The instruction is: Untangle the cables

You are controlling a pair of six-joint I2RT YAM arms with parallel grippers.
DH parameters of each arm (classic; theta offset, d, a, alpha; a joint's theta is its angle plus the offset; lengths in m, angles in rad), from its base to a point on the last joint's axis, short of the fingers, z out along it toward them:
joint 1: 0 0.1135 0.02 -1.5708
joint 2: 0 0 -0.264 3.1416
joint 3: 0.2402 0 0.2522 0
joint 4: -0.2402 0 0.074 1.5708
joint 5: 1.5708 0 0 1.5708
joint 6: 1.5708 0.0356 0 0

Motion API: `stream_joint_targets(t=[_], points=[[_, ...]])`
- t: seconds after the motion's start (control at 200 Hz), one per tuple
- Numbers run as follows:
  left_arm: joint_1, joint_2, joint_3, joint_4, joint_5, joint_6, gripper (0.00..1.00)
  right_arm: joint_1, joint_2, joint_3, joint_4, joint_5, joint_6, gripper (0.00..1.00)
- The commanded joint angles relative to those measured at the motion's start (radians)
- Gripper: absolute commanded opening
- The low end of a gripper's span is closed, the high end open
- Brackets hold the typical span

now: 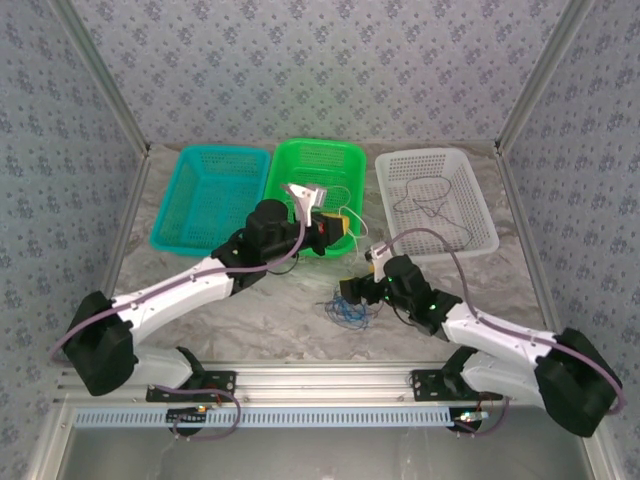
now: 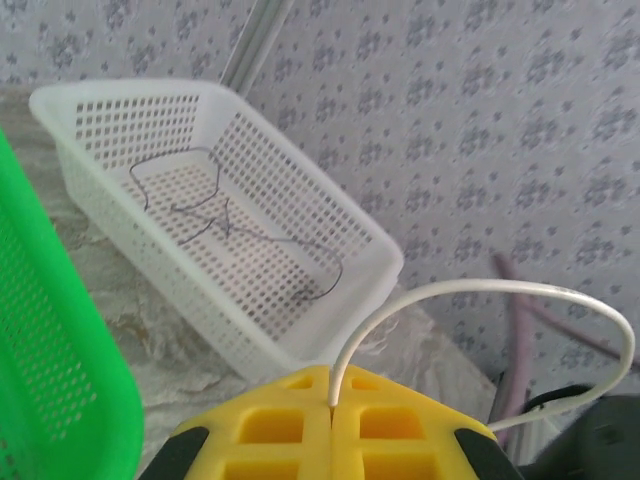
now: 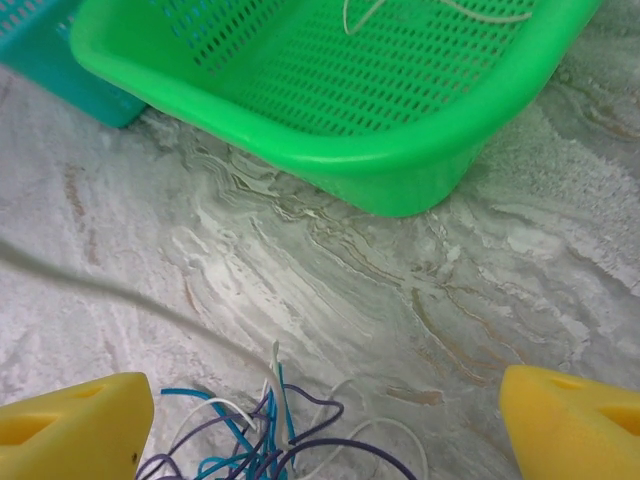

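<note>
The robot's left gripper should next rise outward over the bottom of the green basket and let go, because the whitish cable still trails past the basket's front rim.
A tangle of thin blue, purple and white cables [image 1: 345,312] lies on the marble tabletop in front of the green basket [image 1: 345,160]. My right gripper [image 1: 352,291] hovers just over it, open; its yellow fingers [image 3: 72,422] stand wide apart with the tangle [image 3: 262,442] low between them. My left gripper [image 1: 336,231] is at the green basket's front right corner, shut on a white cable [image 2: 480,288] that arcs out from between the closed yellow fingertips [image 2: 300,420]. A dark cable [image 2: 222,226] lies in the white basket [image 2: 385,262]. A whitish cable [image 3: 440,10] lies in the green basket [image 3: 400,150].
Three baskets stand in a row at the back: teal [image 1: 182,205], green, white [image 1: 482,200]. The teal basket's corner [image 3: 60,60] shows beside the green one. Metal frame posts and patterned walls close in the sides. Bare marble lies between the baskets and the tangle.
</note>
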Motion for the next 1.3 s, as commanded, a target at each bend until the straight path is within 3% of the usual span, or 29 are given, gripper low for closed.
stream_joint_targets(t=[0.0, 0.185, 0.365, 0.874, 1.294], points=[[0.005, -0.031, 0.032, 0.023, 0.016, -0.03, 0.0, 0.019, 0.077, 0.036, 0.1, 0.046, 0.019, 0.9], [0.005, -0.055, 0.06, -0.013, 0.001, -0.003, 0.0, 0.029, 0.175, 0.06, 0.089, 0.049, 0.034, 0.76], [0.02, -0.093, 0.118, -0.072, -0.035, 0.053, 0.0, 0.031, 0.195, 0.023, 0.079, 0.078, 0.061, 0.72], [0.101, -0.111, 0.389, -0.194, -0.058, 0.208, 0.01, 0.031, 0.2, -0.012, 0.09, 0.077, 0.098, 0.75], [0.325, 0.154, 0.363, -0.101, 0.084, 0.054, 0.03, 0.039, 0.088, 0.0, -0.028, 0.097, 0.091, 0.79]])
